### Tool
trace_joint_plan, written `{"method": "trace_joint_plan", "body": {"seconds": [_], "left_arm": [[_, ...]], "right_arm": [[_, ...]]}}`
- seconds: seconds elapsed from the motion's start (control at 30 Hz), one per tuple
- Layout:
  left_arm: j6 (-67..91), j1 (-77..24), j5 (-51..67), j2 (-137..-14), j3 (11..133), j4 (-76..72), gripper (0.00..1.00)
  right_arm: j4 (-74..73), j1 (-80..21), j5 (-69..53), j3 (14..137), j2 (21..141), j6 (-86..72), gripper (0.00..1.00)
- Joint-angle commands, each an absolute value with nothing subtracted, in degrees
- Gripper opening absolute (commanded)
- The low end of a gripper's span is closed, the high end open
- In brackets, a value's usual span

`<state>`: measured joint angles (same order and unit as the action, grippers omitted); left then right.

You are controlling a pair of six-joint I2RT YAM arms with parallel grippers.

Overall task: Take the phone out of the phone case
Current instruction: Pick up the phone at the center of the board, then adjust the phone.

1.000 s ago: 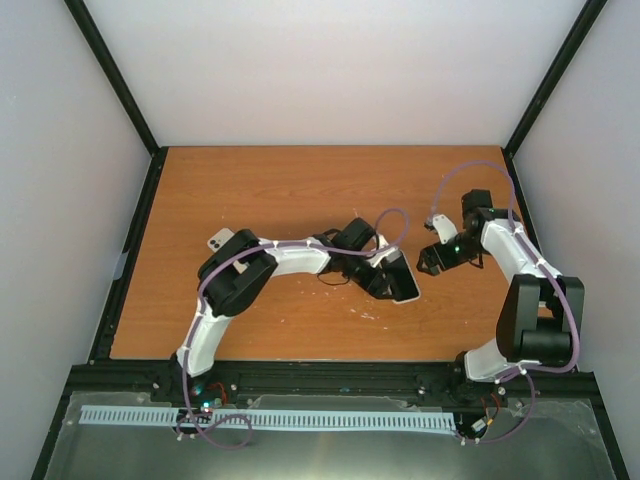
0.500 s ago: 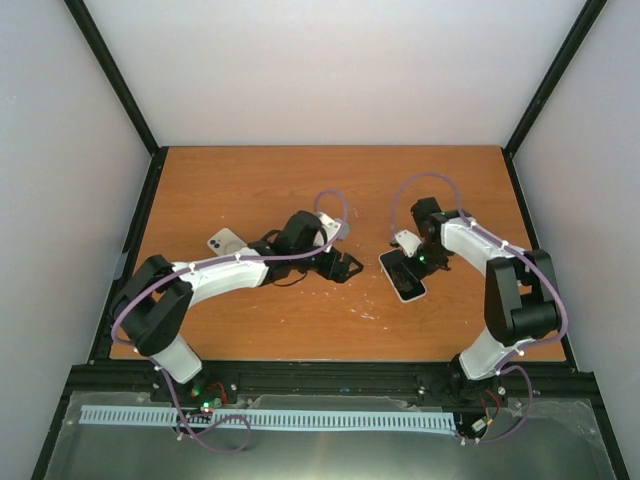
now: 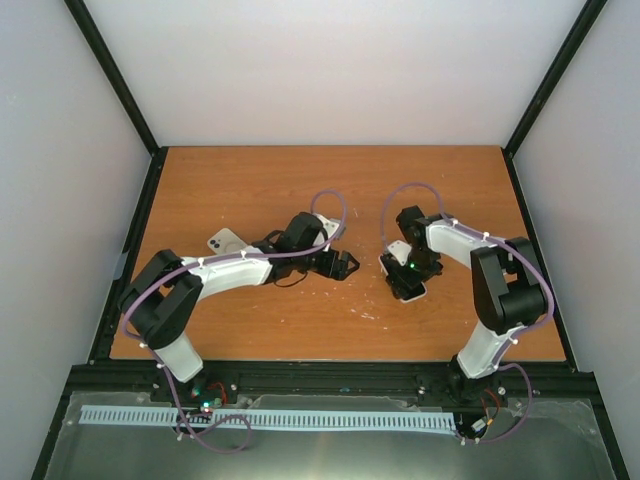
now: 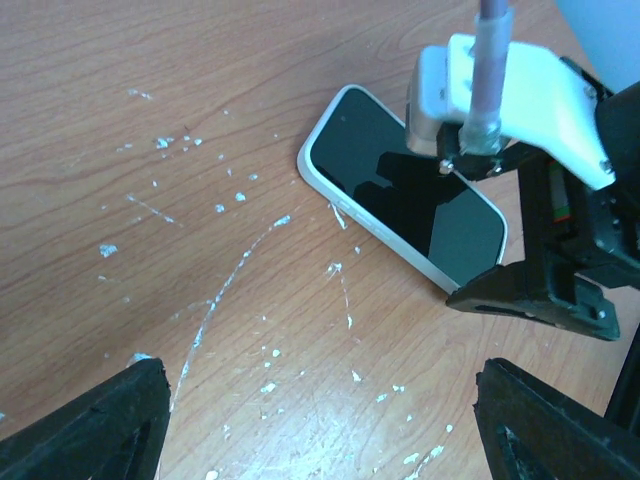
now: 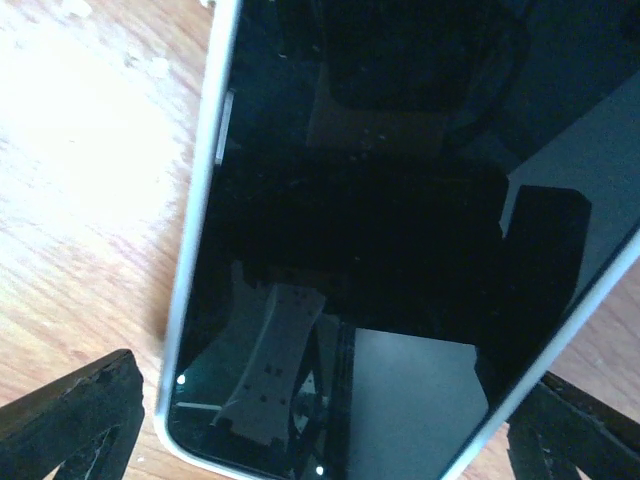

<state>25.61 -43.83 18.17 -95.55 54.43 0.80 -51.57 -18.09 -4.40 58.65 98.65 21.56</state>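
Observation:
The phone is to the right of my left gripper in the top view: next I level this gripper and move it that way onto the phone case's uncovered short rim.
The phone (image 4: 400, 200), black screen up inside a white case rim, lies flat on the wooden table (image 3: 250, 180); in the top view the phone (image 3: 413, 291) shows just below my right gripper. My right gripper (image 3: 404, 270) hovers close over it, open, and in the right wrist view the right gripper (image 5: 325, 430) has one finger on each side of the phone (image 5: 380, 250), which fills the frame. My left gripper (image 3: 345, 265) sits a little to the phone's left. In the left wrist view the left gripper (image 4: 325, 440) is open over bare wood.
A white flat thing with a camera cut-out (image 3: 224, 241) lies on the table beside the left arm's forearm. White flecks and scratches (image 4: 230, 290) mark the wood near the phone. Black frame rails (image 3: 130, 260) border the table.
My left gripper has drawn back leftward from the phone, leaving it on the table. My right gripper has come in from the right, opened wider and settled over the phone.

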Motion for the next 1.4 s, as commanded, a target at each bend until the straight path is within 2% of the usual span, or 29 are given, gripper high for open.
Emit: {"method": "trace_joint_plan", "body": {"seconds": [0.0,0.13,0.43,0.67,0.77,0.87,1.03,1.17,1.37], "left_arm": [[27.17,-44.03,17.07,-96.09,57.83,-0.92,0.84],[27.16,-44.03,15.26,-95.8,58.39,-0.6,0.84],[30.49,-43.49,11.58,-96.05,59.23,0.02,0.86],[37.97,-38.02,17.2,-99.91,58.7,-5.2,0.88],[42.6,-34.9,26.26,-102.92,59.16,-9.54,0.84],[45.02,-34.28,32.48,-104.63,58.89,-16.13,0.78],[50.11,-34.28,43.23,-109.07,59.99,-28.01,0.73],[54.35,-34.36,47.46,-112.67,60.91,-35.03,0.67],[57.98,-34.75,49.07,-116.83,64.37,-35.92,0.62]], "right_arm": [[-52.63,-18.62,-1.49,58.71,100.27,20.74,0.97],[-51.74,-18.62,-0.22,58.38,101.51,20.32,0.93],[-49.7,-18.61,4.85,58.94,103.05,20.02,0.7],[-50.76,-17.77,-0.47,61.19,92.48,22.22,0.67],[-49.7,-17.45,-2.73,60.52,88.22,22.99,0.63],[-47.36,-17.48,-3.99,58.59,85.91,23.46,0.63],[-45.57,-17.35,-5.67,56.74,84.06,23.91,0.63],[-46.21,-17.41,-7.7,56.92,83.25,24.48,0.63],[-46.67,-17.49,-10.8,56.9,80.81,25.0,0.63]]}}
